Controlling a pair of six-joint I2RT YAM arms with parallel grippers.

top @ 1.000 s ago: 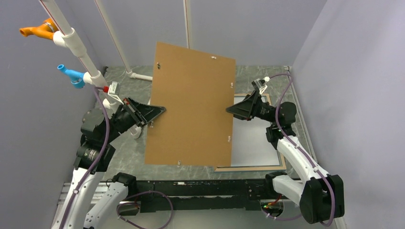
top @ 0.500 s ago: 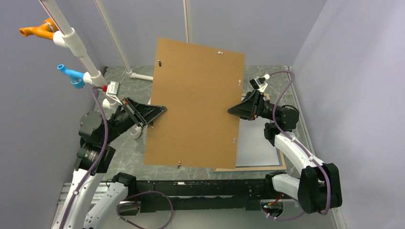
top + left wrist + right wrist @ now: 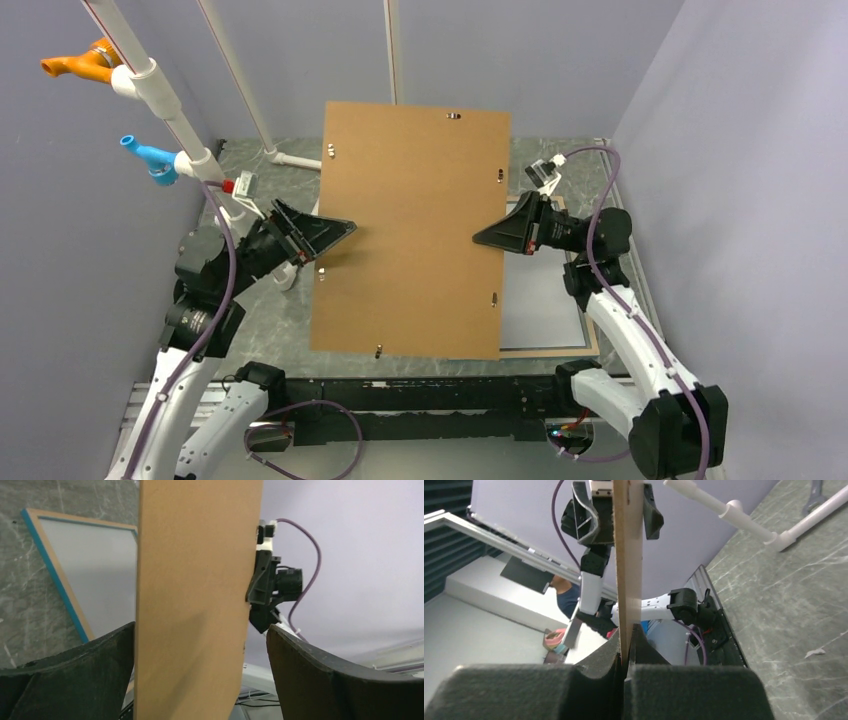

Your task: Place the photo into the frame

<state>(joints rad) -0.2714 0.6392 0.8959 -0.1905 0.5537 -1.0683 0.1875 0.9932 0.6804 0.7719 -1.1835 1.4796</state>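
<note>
I should next pull my left gripper clear and turn it down onto the frame's blue-edged long rim [image 3: 80,622], which is below it. My right gripper holds the board [image 3: 195,580] meanwhile.
A plain brown backing board [image 3: 410,230] hangs upright above the table. My right gripper [image 3: 480,240] is shut on its right edge; in the right wrist view the pads [image 3: 626,647] pinch the board [image 3: 628,555] edge-on. My left gripper [image 3: 335,243] is open at the board's left edge, and in the left wrist view its jaws [image 3: 200,627] stand wide on either side of the board [image 3: 195,580] without touching it. The frame [image 3: 545,352] lies flat on the table at the right, partly hidden behind the board, with a blue and light wood rim [image 3: 55,575]. The photo is out of view.
White pipes carrying an orange fitting [image 3: 75,62] and a blue fitting [image 3: 148,158] slant across the left rear. Another white pipe [image 3: 295,158] lies on the marbled table at the back. Grey walls close in on three sides. A black rail [image 3: 420,400] runs along the near edge.
My left gripper has opened and let go of the board's left edge. My right gripper has closed on the right edge. The board has swung more square and shifted slightly right.
</note>
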